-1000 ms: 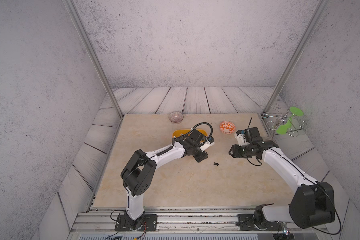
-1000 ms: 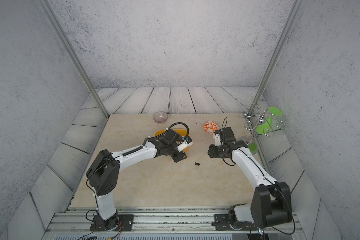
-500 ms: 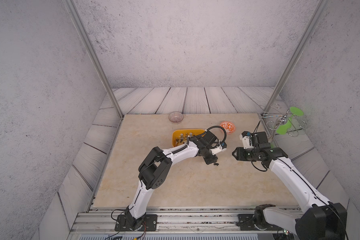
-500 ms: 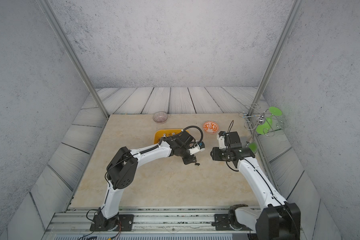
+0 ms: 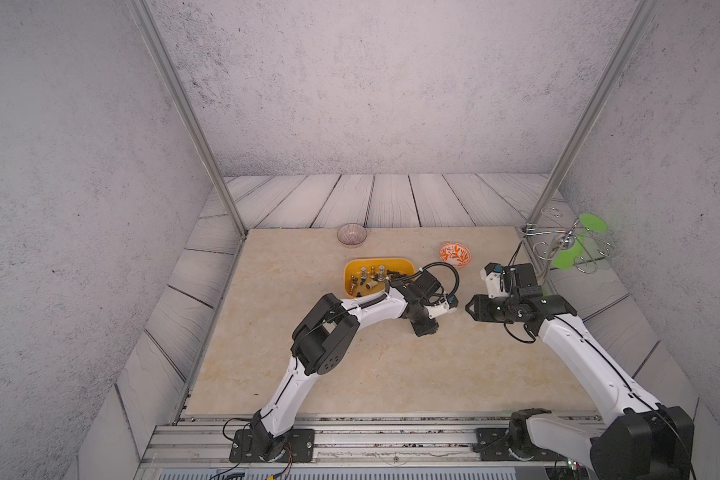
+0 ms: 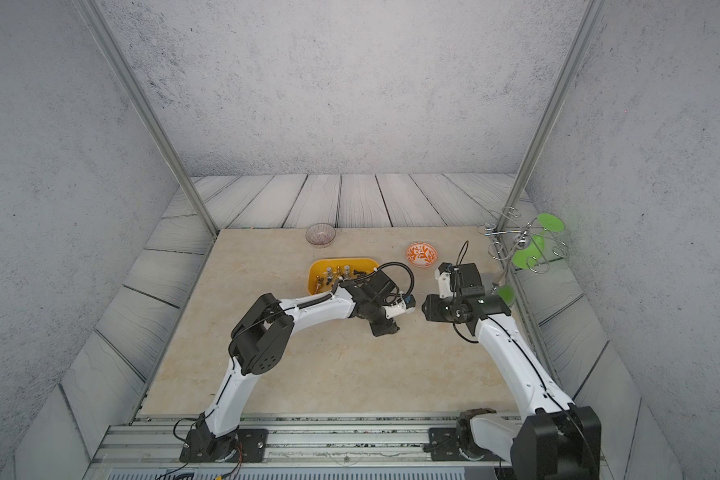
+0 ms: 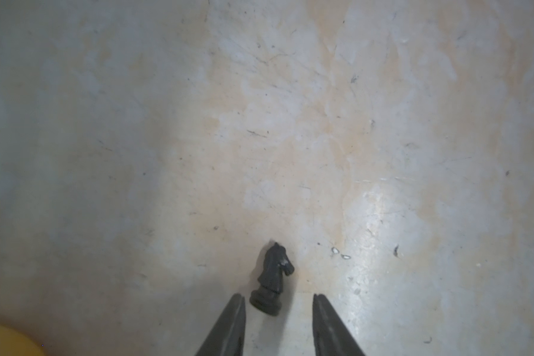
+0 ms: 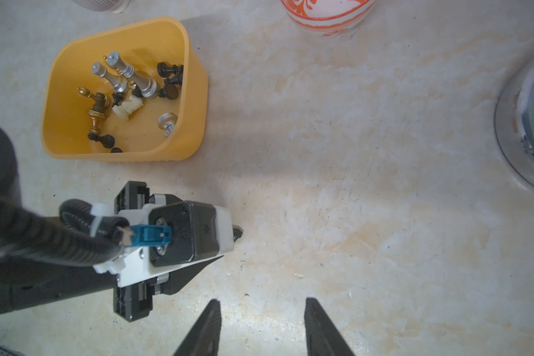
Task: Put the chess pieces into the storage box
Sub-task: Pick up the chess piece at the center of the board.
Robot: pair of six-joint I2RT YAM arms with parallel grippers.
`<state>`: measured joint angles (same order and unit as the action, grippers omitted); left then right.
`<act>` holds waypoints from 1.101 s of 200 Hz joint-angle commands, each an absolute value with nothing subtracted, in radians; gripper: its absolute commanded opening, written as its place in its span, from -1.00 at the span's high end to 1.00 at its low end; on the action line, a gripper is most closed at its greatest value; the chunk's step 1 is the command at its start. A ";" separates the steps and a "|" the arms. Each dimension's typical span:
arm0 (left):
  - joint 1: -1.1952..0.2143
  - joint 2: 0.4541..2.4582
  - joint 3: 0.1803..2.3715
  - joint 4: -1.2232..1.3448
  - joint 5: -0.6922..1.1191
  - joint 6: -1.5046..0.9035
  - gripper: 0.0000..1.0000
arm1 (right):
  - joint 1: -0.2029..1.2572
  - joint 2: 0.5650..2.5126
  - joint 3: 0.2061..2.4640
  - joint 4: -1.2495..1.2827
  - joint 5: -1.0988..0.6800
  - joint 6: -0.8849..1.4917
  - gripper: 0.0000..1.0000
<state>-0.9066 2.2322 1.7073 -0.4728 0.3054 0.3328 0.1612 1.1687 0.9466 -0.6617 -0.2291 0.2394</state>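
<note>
My left gripper has the black knight's base (image 7: 266,300) between its open fingers already, so I will lower the gripper further over that base and close across it.
A black knight (image 7: 272,277) lies on its side on the beige table, its base just inside the tips of my left gripper (image 7: 278,297), which is open around it without touching. In both top views the left gripper (image 5: 425,330) (image 6: 385,330) points down at the table, in front and to the right of the yellow-orange storage box (image 5: 379,262) (image 8: 195,77), and hides the knight. Several chess pieces (image 8: 127,89) (image 5: 371,276), silver, gold, cream and black, lie in the box. My right gripper (image 8: 262,301) (image 5: 470,309) hovers open and empty, pointing down at the table.
An orange-and-white bowl (image 5: 454,253) stands behind my right gripper. A ribbed glass bowl (image 5: 352,235) sits at the table's back edge. A wire rack with green discs (image 5: 570,245) stands on the table near its right edge. My two wrists are close together.
My left arm has swung from over the box to the right and forward, and its gripper now straddles the black piece on the table. The right gripper has shifted slightly to the right.
</note>
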 commanded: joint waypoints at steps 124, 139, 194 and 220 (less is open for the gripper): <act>-0.914 2.265 1.675 -0.461 0.270 0.331 0.74 | 0.150 1.181 0.973 -0.707 -0.197 0.236 0.08; -0.914 2.245 1.674 -0.472 0.256 0.315 0.77 | 0.150 1.181 0.976 -0.710 -0.194 0.236 0.08; -0.881 2.099 1.658 -0.461 0.224 0.250 0.77 | 0.149 1.199 1.003 -0.723 -0.195 0.232 0.08; -0.842 1.998 1.611 -0.417 0.190 0.217 0.77 | 0.149 1.215 1.015 -0.726 -0.202 0.224 0.08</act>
